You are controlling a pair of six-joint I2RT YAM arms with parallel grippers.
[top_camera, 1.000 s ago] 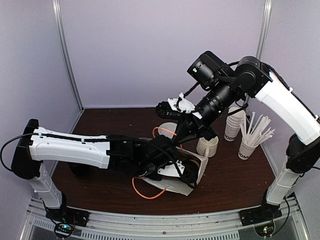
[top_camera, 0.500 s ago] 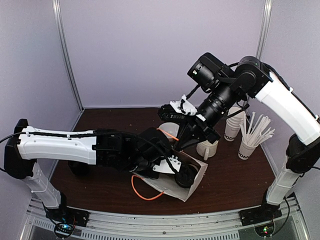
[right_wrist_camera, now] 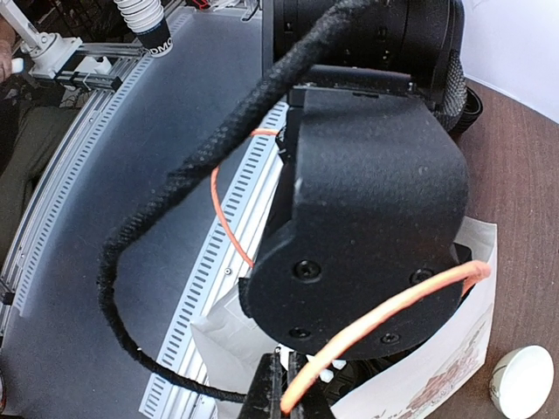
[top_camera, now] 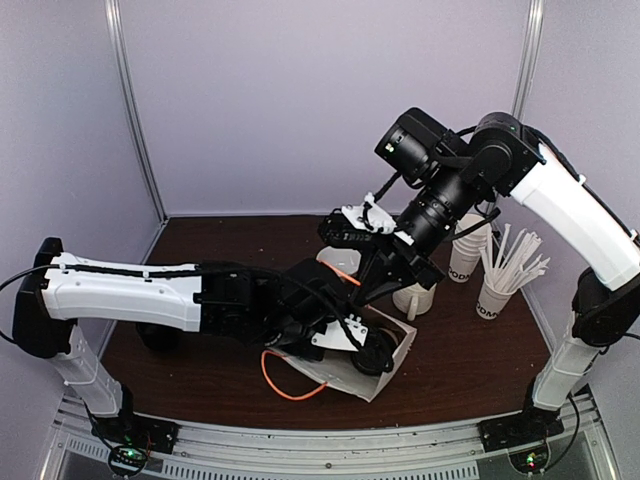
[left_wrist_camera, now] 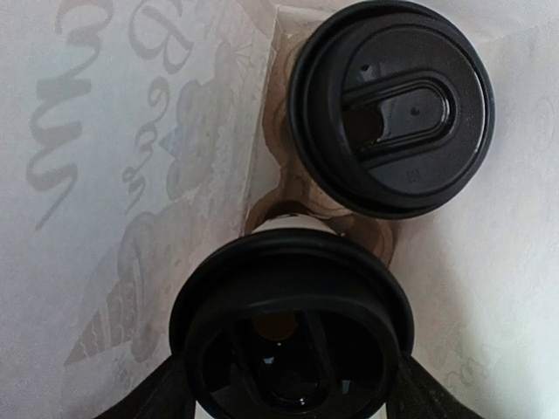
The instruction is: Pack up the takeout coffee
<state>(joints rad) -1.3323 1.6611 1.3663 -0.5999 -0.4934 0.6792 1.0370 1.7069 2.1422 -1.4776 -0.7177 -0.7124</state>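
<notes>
Bare brown cardboard shows in the carrier's open part beside the seated cup, so next my left gripper will move outward and down and release its cup there.
In the left wrist view two black-lidded takeout coffee cups show from above inside a white paper bag (left_wrist_camera: 131,175). One cup (left_wrist_camera: 391,105) sits in a brown cardboard carrier (left_wrist_camera: 288,188). My left gripper (left_wrist_camera: 293,384) is shut on the other cup (left_wrist_camera: 293,305), with a finger on each side of it, right beside the first. In the top view my left gripper (top_camera: 372,350) is inside the bag (top_camera: 395,368). My right gripper (right_wrist_camera: 288,393) is shut on the bag's orange handle (right_wrist_camera: 393,305) and holds it up (top_camera: 342,268).
A white mug (top_camera: 412,295) stands just right of the bag. A stack of paper cups (top_camera: 465,255) and a cup of stirrers (top_camera: 495,295) stand at the right. A white bowl (top_camera: 335,255) is behind the bag. The second orange handle (top_camera: 285,385) hangs in front.
The bag has been pulled more upright and open. My left gripper has risen a little in it with the cup. My right gripper has shifted slightly with the handle.
</notes>
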